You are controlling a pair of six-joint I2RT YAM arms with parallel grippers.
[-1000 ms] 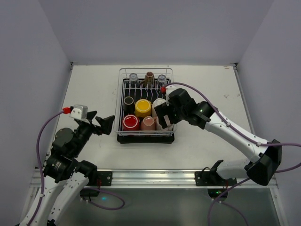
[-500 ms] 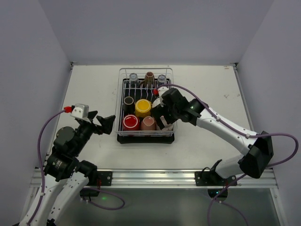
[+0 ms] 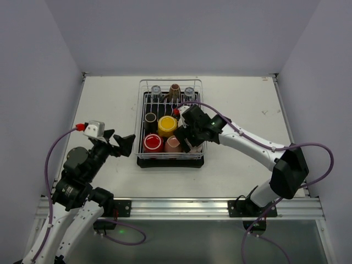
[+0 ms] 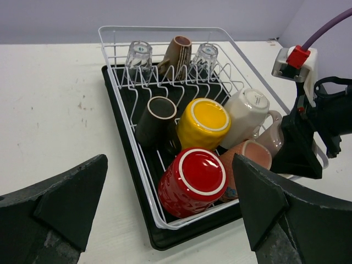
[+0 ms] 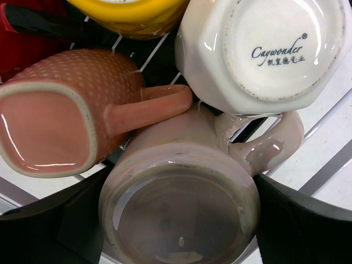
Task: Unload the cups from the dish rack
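Note:
My left gripper will next cross over the red cup to the pale pink mug's end away from its base, as my right gripper's fingers are on either side of that base.
The white-wire dish rack on its black tray holds a red cup, a yellow cup, a peach mug, a black cup, a brown cup and two clear glasses. My right gripper is open around a mug inside the rack's near right corner. Its fingers flank this pale pink mug lying beside a white mug and the peach mug. My left gripper is open and empty, left of the rack, facing the red cup.
The rack's wire wall stands between my left gripper and the cups. Upright prongs fill the rack's far half. The right arm reaches across the table from the right. Grey walls close in the table on three sides.
My right gripper has moved left and down into the rack, from beside the white mug to around the pale pink mug. The left arm has barely moved.

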